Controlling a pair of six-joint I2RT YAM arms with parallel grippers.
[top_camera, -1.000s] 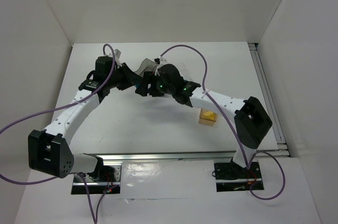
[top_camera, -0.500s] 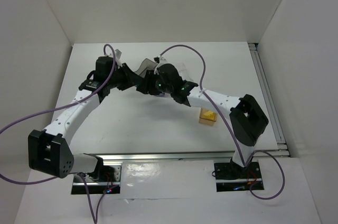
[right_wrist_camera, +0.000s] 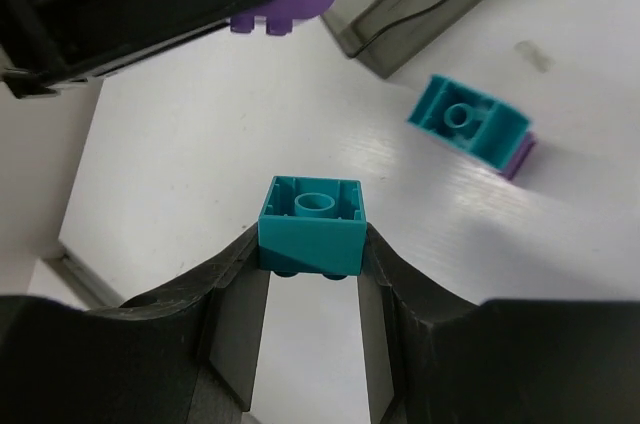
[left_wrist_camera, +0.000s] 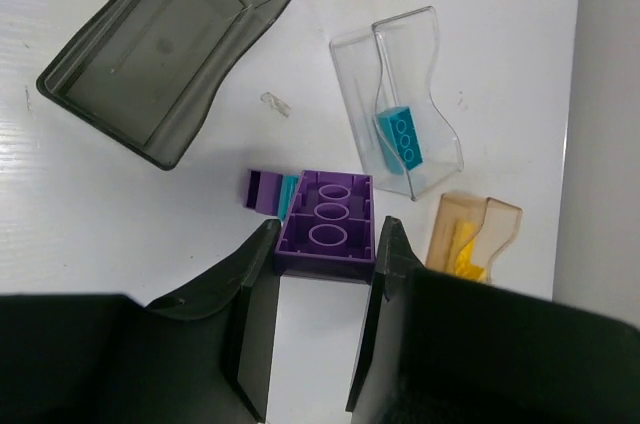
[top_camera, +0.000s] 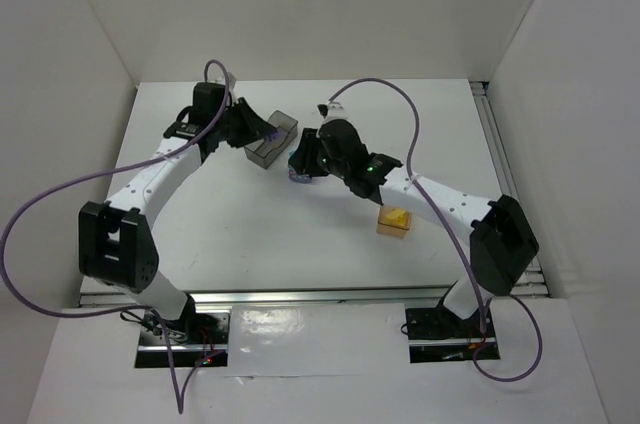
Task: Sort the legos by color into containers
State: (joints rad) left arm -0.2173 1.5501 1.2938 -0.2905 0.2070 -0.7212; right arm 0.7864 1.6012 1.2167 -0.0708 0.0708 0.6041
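Note:
The clear container already has a teal lego in it. My right gripper will move its teal lego to the right in the top view next, over that container.
My left gripper is shut on a purple lego, held underside-up above the table. In the top view it hangs over the smoky dark grey container, which is empty. My right gripper is shut on a small teal lego, off the table. A teal lego stacked on a purple one lies on the table beyond it. The clear container holds a teal lego. The amber container holds yellow pieces. In the top view the right gripper sits mid-table and the left gripper behind it.
White walls enclose the table on three sides. A metal rail runs along the right edge. Purple cables loop off both arms. A small clear scrap lies between the grey and clear bins.
The right gripper has shut on the teal lego and pulled it away from the left gripper. The left arm has moved toward the back with the purple lego, uncovering more of the dark grey bin.

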